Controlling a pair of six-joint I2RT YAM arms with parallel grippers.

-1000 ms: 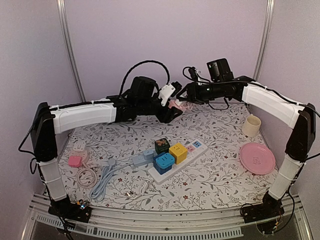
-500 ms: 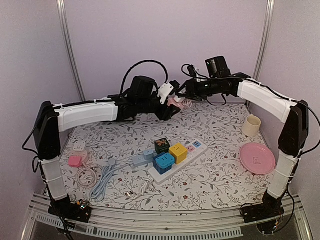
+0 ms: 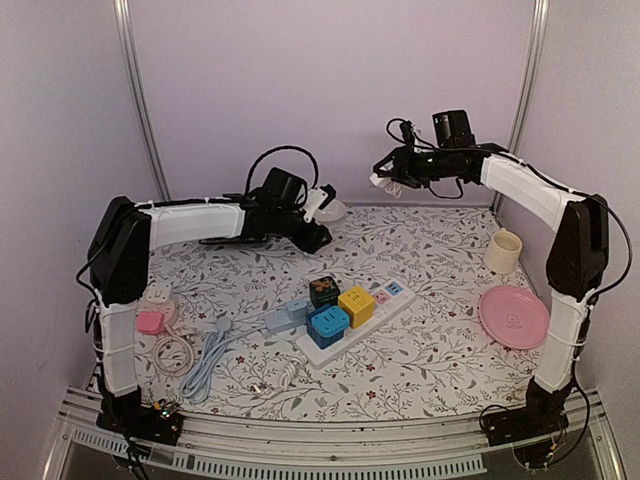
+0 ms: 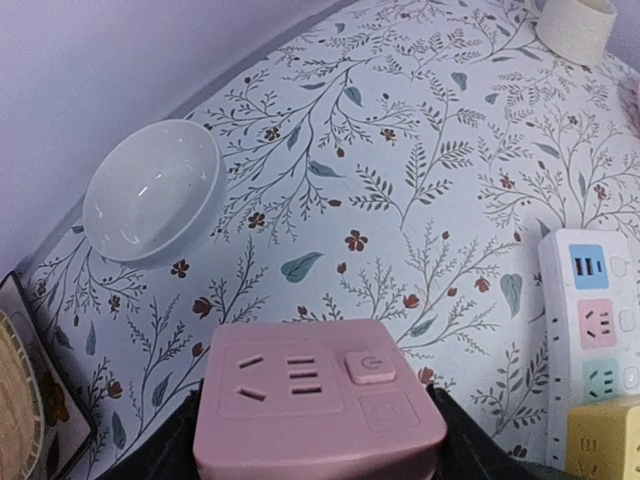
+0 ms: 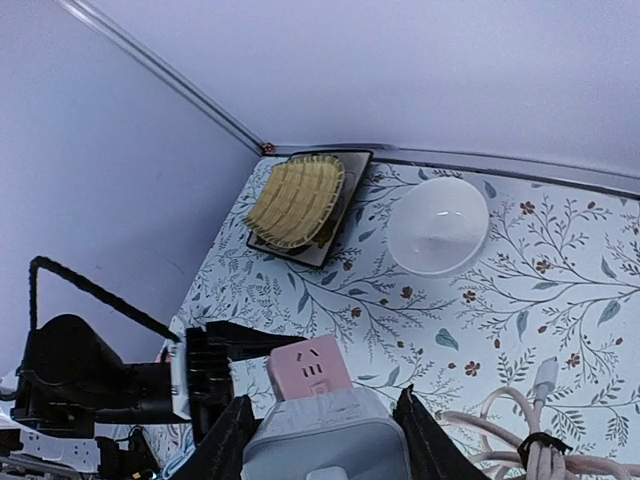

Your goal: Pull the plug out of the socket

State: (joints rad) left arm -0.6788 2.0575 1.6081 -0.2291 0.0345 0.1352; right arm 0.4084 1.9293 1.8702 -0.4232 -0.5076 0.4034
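The plug is already apart from the pink socket (image 4: 318,385), so my right gripper should next move down to the open table beyond the power strip's far end.
My left gripper (image 3: 316,222) is shut on a pink cube socket (image 4: 318,385), its black fingers (image 4: 170,450) on both sides; the socket's face with slots and a power button shows bare. My right gripper (image 3: 384,180) is raised at the back right and shut on a pale grey-white plug (image 5: 315,445). In the right wrist view the pink socket (image 5: 308,368) sits below and beyond the plug, apart from it, in the left gripper's black jaws. The plug's pins are hidden.
A white power strip (image 3: 392,297) with several coloured cube adapters lies mid-table. A cup (image 3: 503,251) and a pink plate (image 3: 514,316) sit at the right. A white bowl (image 4: 150,190) and a woven tray (image 5: 297,200) stand at the back. Coiled cables (image 3: 175,350) lie at the left.
The two grippers, joined at the back centre before, have pulled apart. The right one went right with the plug; the left one went down and left with the socket.
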